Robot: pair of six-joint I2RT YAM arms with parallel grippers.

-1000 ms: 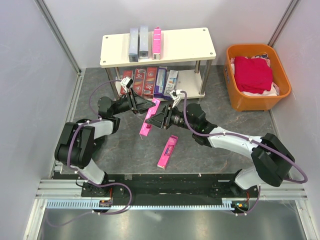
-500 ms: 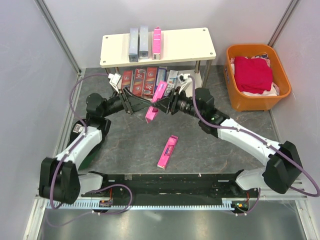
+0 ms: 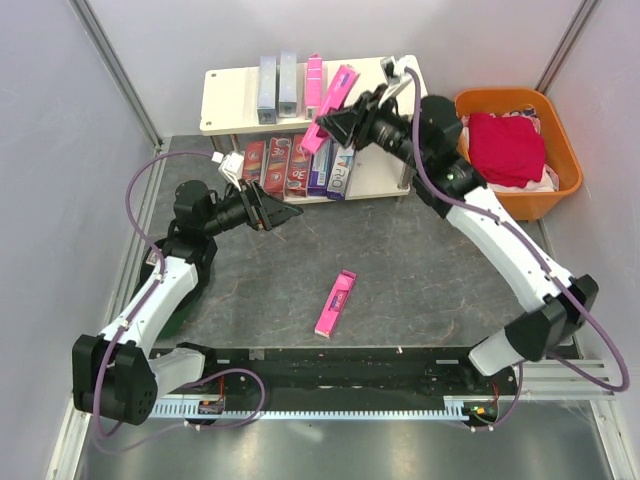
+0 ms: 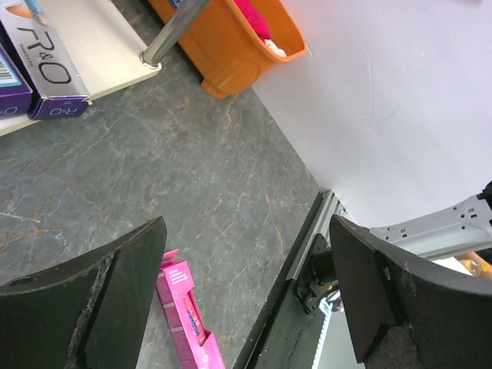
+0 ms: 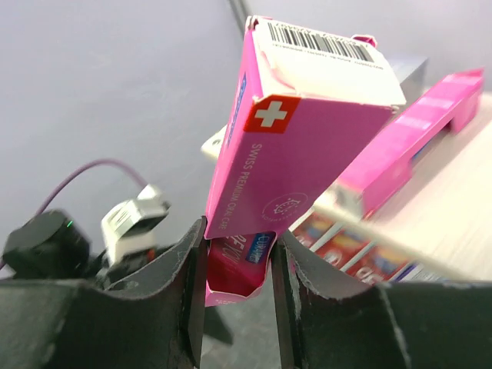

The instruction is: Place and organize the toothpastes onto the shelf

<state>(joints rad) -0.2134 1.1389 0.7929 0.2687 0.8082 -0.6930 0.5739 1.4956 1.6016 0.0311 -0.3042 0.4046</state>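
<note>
Next, my right gripper moves outward and down and lays the tilted carton on the bare board [image 3: 328,78] [image 5: 430,188] beside the matching pink one to release it, as that space is free.
My right gripper [image 3: 343,122] [image 5: 238,257] is shut on the lower end of a bright pink toothpaste carton [image 3: 340,88] [image 5: 296,146], holding it tilted above the top board of the cream shelf [image 3: 380,95]. Two silver cartons [image 3: 277,86] and a pink one [image 3: 314,82] [image 5: 415,138] lie on that board. Red cartons [image 3: 287,163], a purple one [image 3: 321,166] and a white one [image 3: 341,172] [image 4: 42,65] fill the lower tier. Another pink carton [image 3: 336,303] [image 4: 184,319] lies on the floor. My left gripper [image 3: 285,214] [image 4: 246,269] hangs open and empty, low in front of the shelf.
An orange basket [image 3: 480,205] [image 4: 231,54] with red cloth stands right of the shelf. Grey walls close in both sides. A shelf leg [image 4: 173,27] meets the lower board near the white carton. The black base rail [image 3: 330,362] runs along the near edge.
My left gripper opened, let go of the pink carton and drew back left. My right gripper carried that carton up and back, from well above the floor to above the shelf top.
</note>
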